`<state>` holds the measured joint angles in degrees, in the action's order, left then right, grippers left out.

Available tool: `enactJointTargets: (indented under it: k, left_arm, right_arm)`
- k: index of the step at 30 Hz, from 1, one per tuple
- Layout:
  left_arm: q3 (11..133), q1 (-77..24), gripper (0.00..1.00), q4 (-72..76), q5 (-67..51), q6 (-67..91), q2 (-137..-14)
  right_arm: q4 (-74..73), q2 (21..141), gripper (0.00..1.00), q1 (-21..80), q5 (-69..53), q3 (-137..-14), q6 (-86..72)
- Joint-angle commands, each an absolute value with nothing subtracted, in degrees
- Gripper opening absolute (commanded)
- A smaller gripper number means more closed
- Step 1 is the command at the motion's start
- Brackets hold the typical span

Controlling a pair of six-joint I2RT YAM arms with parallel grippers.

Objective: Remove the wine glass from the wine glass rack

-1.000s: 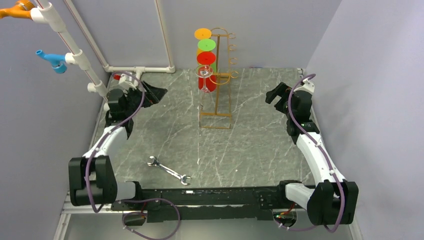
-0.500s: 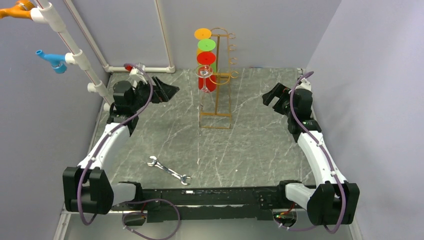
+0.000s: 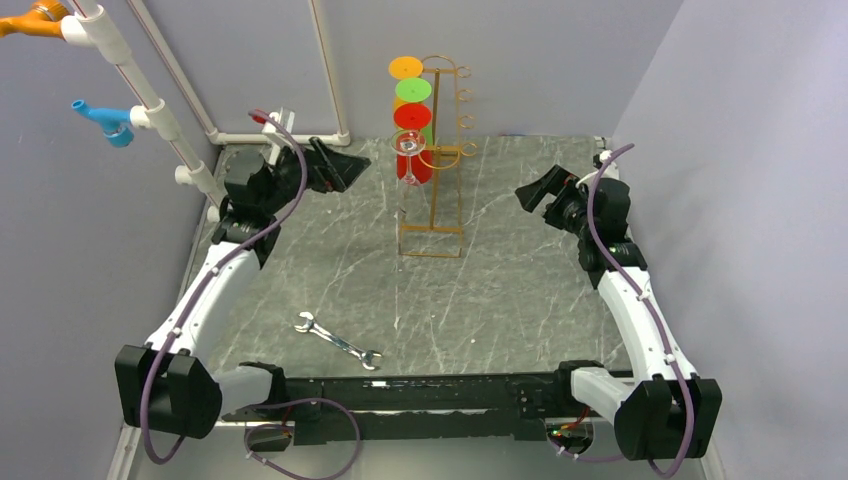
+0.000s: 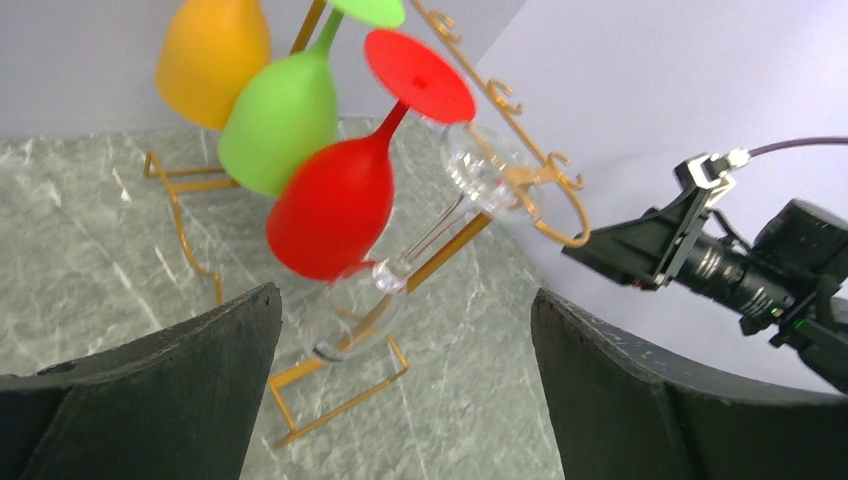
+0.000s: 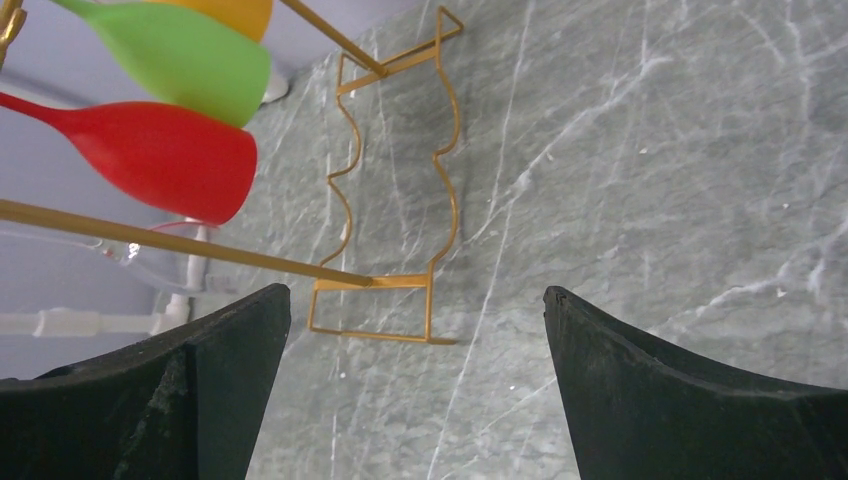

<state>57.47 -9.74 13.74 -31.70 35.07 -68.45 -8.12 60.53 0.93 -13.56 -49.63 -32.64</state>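
The clear wine glass's flat foot sticks out past the hook of the rack, so my left gripper needs to go to the right in the top view next, onto that foot.
The gold wire wine glass rack stands at the back centre of the table. Hanging upside down on its left side are an orange, a green and a red wine glass, with a clear wine glass lowest. My left gripper is open just left of the clear glass and holds nothing. In the left wrist view the clear glass hangs ahead between the open fingers, apart from them, below the red glass. My right gripper is open to the right of the rack, with the rack's base ahead of it.
A silver wrench lies on the marble table near the front. A white pipe frame with blue and orange fittings runs along the left wall and back corner. Grey walls close in both sides and the back.
My left arm has stretched forward and to the right, bringing its open gripper close to the clear glass. My right gripper has shifted slightly left towards the rack. The glasses have not moved.
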Motion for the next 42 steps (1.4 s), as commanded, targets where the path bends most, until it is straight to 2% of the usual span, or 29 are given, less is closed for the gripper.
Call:
enactJointTargets:
  k: [1,10,21,37,39,42]
  left_arm:
    - [63.53,-11.19,0.96,13.86,-28.67,38.21,-69.16]
    - [67.42,-12.88,0.86,19.28,-30.37,43.74,-75.01]
    - [70.87,-16.43,0.64,23.44,-30.85,47.64,-81.63]
    - [77.3,-20.6,0.51,13.32,-24.89,45.23,-84.14]
    - [78.14,-20.8,0.52,10.28,-23.33,45.0,-84.2]
    - [78.66,-20.98,0.58,7.53,-20.93,44.42,-83.77]
  right_arm:
    - [-6.45,59.61,1.0,0.88,-17.68,-49.64,-35.44]
    - [-6.42,57.65,1.0,0.88,-19.58,-49.57,-36.36]
    - [-4.41,56.99,1.0,0.88,-22.04,-47.54,-39.56]
    - [-5.26,56.28,0.99,0.88,-22.24,-47.72,-39.7]
    - [-5.47,56.17,0.99,0.88,-22.16,-47.81,-39.56]
    - [-5.61,56.1,0.99,0.88,-22.11,-47.9,-39.55]
